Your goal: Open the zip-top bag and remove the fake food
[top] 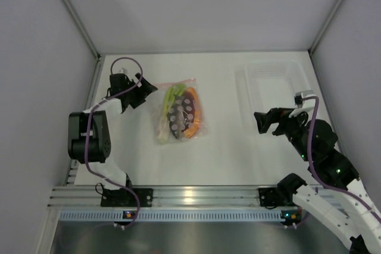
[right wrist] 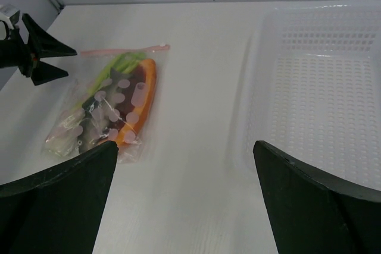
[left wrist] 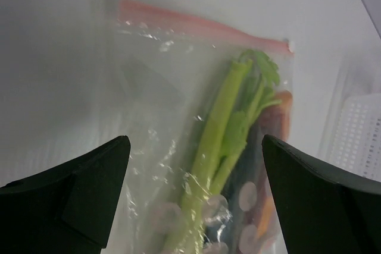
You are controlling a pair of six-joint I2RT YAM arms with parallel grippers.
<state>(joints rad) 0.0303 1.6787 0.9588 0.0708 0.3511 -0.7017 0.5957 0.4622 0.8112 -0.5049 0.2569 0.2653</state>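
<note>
The left gripper will go down toward the table next, with its open fingers on both sides of the pink zip's nearest end, because that corner of the bag (top: 181, 113) lies flat.
The zip-top bag (top: 181, 113) lies flat on the white table, its pink zip strip (left wrist: 196, 25) along the far edge and closed as far as I can see. The fake food is inside it: a green stalk (left wrist: 217, 129), an orange and dark red slice (right wrist: 146, 90), and a dark piece with pale spots (top: 178, 114). My left gripper (top: 146, 90) hovers open just left of the bag's upper corner, its jaws wide with the bag seen between them (left wrist: 195, 144). My right gripper (top: 265, 124) stands open over bare table to the right of the bag, holding nothing (right wrist: 185, 147).
A rigid clear perforated tray (top: 277, 78) sits at the back right, close to the right gripper (right wrist: 321, 87). Grey walls enclose the table on three sides. An aluminium rail (top: 196, 196) runs along the near edge.
</note>
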